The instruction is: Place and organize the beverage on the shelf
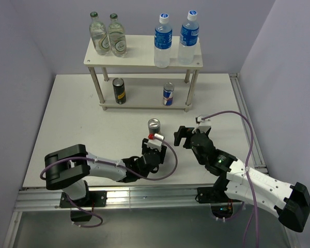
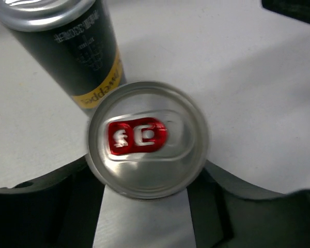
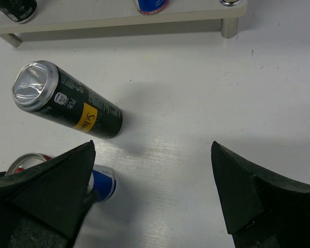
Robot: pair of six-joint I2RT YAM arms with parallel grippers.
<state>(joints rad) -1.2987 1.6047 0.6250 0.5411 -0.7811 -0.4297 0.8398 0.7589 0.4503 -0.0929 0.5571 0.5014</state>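
Observation:
The blue-silver-red can matches the can in my left gripper. My left gripper needs to carry its can outward past the black-gold can and release it on the lower board beside the matching can.
The cream-white shelf holds two blue-label water bottles on the right of its top board. On its lower board stand a black-gold can and a blue-silver-red can. A second black-gold can stands on the table; it also shows in the left wrist view and the right wrist view. My left gripper is shut on the second blue-silver-red can, red tab up, just in front of that can. My right gripper is open and empty to their right.
Two clear glass bottles with green caps stand on the left of the shelf's top board. The white table ends at a metal rail at the near edge. Purple walls close in the back and sides.

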